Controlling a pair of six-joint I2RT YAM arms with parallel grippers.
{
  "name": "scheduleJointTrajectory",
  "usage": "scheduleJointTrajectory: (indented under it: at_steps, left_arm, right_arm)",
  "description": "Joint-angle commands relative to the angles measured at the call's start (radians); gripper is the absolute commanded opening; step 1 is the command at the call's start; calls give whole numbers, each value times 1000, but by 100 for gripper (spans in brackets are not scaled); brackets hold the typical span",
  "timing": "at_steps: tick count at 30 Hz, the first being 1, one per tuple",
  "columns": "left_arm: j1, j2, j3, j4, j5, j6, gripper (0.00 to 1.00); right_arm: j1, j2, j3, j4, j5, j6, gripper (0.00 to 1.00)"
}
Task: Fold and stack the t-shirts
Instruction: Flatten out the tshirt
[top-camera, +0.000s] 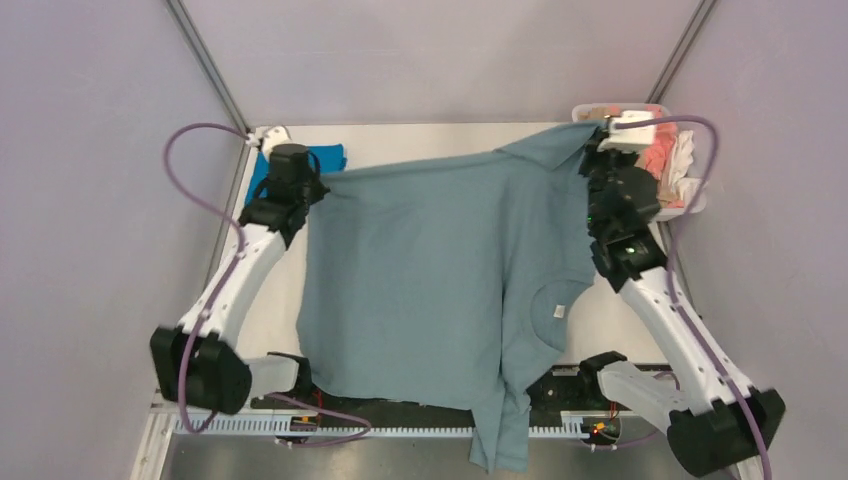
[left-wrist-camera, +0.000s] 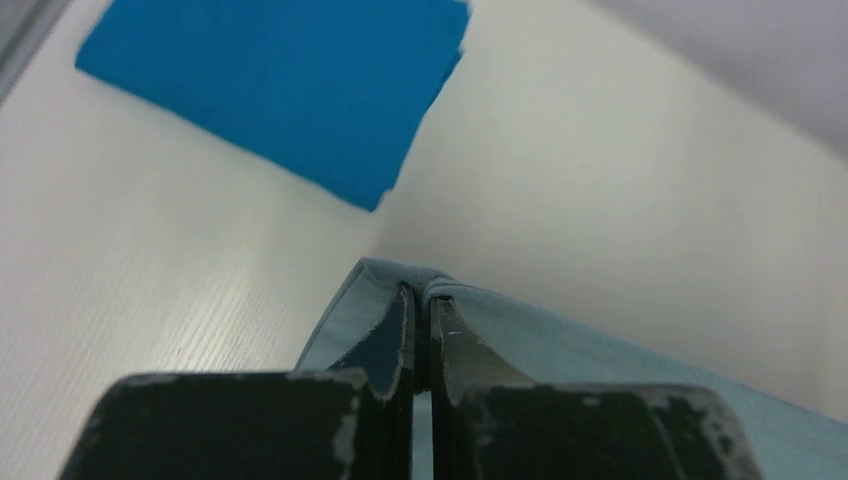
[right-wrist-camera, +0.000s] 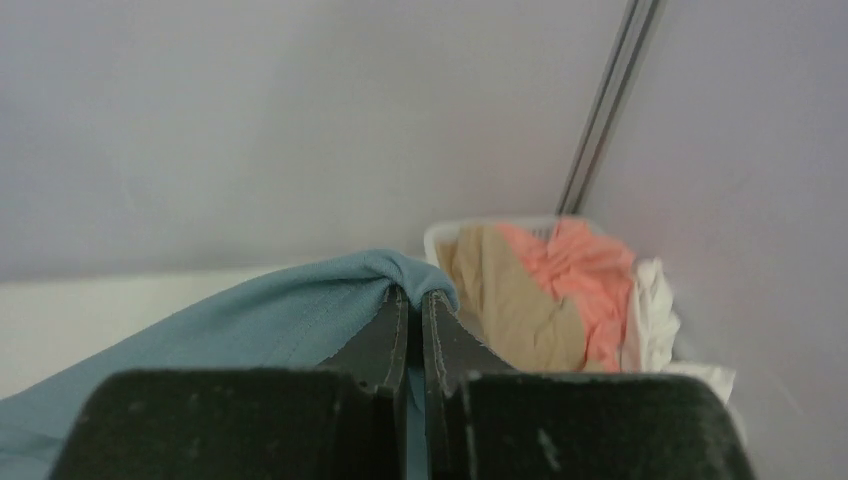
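The left gripper should next lower and release the grey-blue t-shirt's corner on the bare tabletop (left-wrist-camera: 470, 190) beside the cobalt blue t-shirt, because that spot is below the gripper and to its right in the top view.
The large grey-blue t-shirt (top-camera: 420, 270) hangs stretched between both grippers over the table, its round neck (top-camera: 557, 310) at the right and one end drooping past the near edge. My left gripper (top-camera: 318, 186) is shut on its far left corner, seen in the left wrist view (left-wrist-camera: 422, 296) with the cloth (left-wrist-camera: 560, 340) pinched between the jaws. My right gripper (top-camera: 592, 140) is shut on its far right corner, seen in the right wrist view (right-wrist-camera: 416, 296) with the cloth (right-wrist-camera: 270, 320) draped over the fingers. The cobalt blue t-shirt (top-camera: 330, 157) lies folded at the far left (left-wrist-camera: 280, 80).
A white basket (top-camera: 690, 205) with pink, tan and white clothes (right-wrist-camera: 560, 290) stands at the far right corner. Grey walls and frame posts close in the table (top-camera: 270, 310) on three sides.
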Motion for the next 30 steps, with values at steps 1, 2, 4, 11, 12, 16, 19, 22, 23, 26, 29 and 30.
scheduleJointTrajectory:
  at_steps: [1, 2, 4, 11, 12, 16, 19, 22, 23, 26, 29, 30]
  left_arm:
    - [11, 206, -40, 201, -73, -31, 2]
    - [12, 266, -32, 213, -61, -37, 2]
    - [20, 408, 1, 237, 4, -37, 2]
    - [30, 673, 177, 209, 12, -53, 2]
    - [31, 700, 196, 203, 15, -52, 2]
    - [31, 785, 286, 175, 16, -60, 2]
    - [31, 845, 360, 166, 21, -61, 2]
    - [30, 911, 451, 150, 37, -62, 3]
    - [31, 937, 483, 135, 37, -64, 4]
    - [30, 1008, 602, 53, 12, -73, 23]
    - [30, 1037, 668, 3, 11, -76, 65]
    - [28, 1032, 677, -3, 17, -69, 75]
  right_arm:
    - [-8, 94, -148, 223, 113, 37, 0]
    - [-7, 119, -192, 252, 121, 61, 0]
    - [-7, 182, -257, 323, 106, 86, 0]
    - [-9, 418, -231, 404, 42, 77, 0]
    - [-8, 456, -207, 394, 58, 72, 0]
    - [-9, 560, -134, 405, 88, 52, 0]
    - [-11, 639, -76, 427, 89, 24, 0]
    - [-17, 732, 8, 403, 107, 11, 1]
    - [-21, 767, 40, 388, 113, 11, 1]
    - [-35, 884, 144, 355, 152, 34, 6]
    - [-56, 1035, 345, 229, 208, 82, 20]
    - [-59, 1100, 479, 130, 243, 106, 31]
